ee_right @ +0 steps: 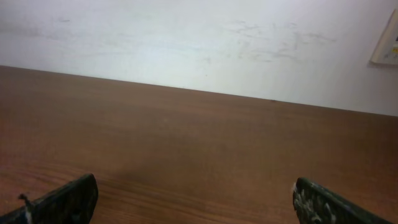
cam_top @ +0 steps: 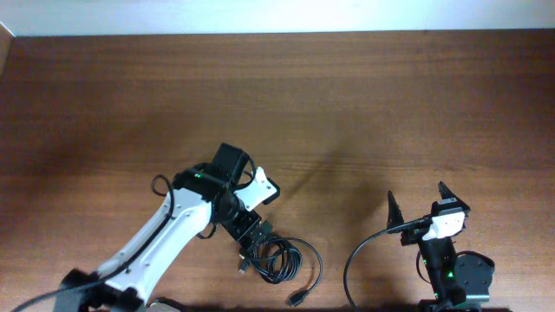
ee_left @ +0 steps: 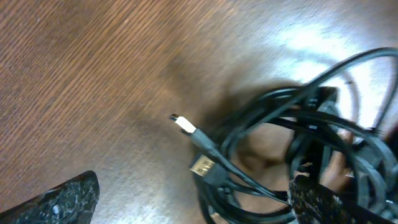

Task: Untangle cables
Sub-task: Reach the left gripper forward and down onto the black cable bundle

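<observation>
My left gripper comes down onto the bundle's side beside the metal-tipped plugs next, turning as it goes, because several cords run close together there.
The cables [cam_top: 282,260] lie as a tangled bundle of thin black cords near the table's front edge, with one plug end [cam_top: 297,299] trailing toward the front. In the left wrist view the bundle [ee_left: 298,143] loops on the right, and two metal-tipped USB plugs [ee_left: 185,126] [ee_left: 202,166] stick out to the left. My left gripper [cam_top: 251,251] is open right over the bundle. Its fingers [ee_left: 196,205] straddle the lower cords, and the right finger touches or overlaps them. My right gripper [cam_top: 418,204] is open and empty, far to the right of the cables, and its fingers [ee_right: 199,208] frame bare table.
The brown wooden table [cam_top: 347,104] ends at a white wall [ee_right: 199,43] at the back. A thicker black wire [cam_top: 351,260] fixed to the right arm loops between the cable bundle and the right arm's base [cam_top: 455,277].
</observation>
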{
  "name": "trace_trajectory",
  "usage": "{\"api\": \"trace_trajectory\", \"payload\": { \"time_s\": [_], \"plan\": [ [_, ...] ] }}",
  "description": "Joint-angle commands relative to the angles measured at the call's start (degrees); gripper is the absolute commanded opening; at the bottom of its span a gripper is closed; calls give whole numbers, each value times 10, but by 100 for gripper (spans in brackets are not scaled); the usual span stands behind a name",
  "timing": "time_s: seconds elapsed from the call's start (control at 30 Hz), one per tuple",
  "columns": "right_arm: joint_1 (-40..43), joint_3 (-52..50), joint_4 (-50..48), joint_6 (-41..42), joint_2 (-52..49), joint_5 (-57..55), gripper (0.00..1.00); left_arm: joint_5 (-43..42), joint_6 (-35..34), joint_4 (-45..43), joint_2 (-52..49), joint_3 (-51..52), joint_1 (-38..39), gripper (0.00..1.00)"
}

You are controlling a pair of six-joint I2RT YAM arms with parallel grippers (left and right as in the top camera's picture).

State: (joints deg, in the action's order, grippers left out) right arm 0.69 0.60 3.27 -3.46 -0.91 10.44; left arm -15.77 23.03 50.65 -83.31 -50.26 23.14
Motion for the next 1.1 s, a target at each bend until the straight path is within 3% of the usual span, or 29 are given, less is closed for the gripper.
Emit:
{"api": "trace_trajectory", "payload": {
  "time_s": [0.0, 0.13, 0.5, 1.07],
  "plan": [
    [-3, -3, 4, -2, 6, 3, 99, 37, 10, -14, -31, -8, 1, 99],
    [-3, -3, 4, -2, 6, 3, 99, 36, 14, -38, -45, -8, 1, 99],
    [-3, -3, 4, -2, 6, 3, 99, 36, 158, -55, -45, -1, 97, 99],
    [-3, -3, 4, -2, 6, 3, 99, 1, 159, -69, -57, 6, 120, 99]
  ]
}}
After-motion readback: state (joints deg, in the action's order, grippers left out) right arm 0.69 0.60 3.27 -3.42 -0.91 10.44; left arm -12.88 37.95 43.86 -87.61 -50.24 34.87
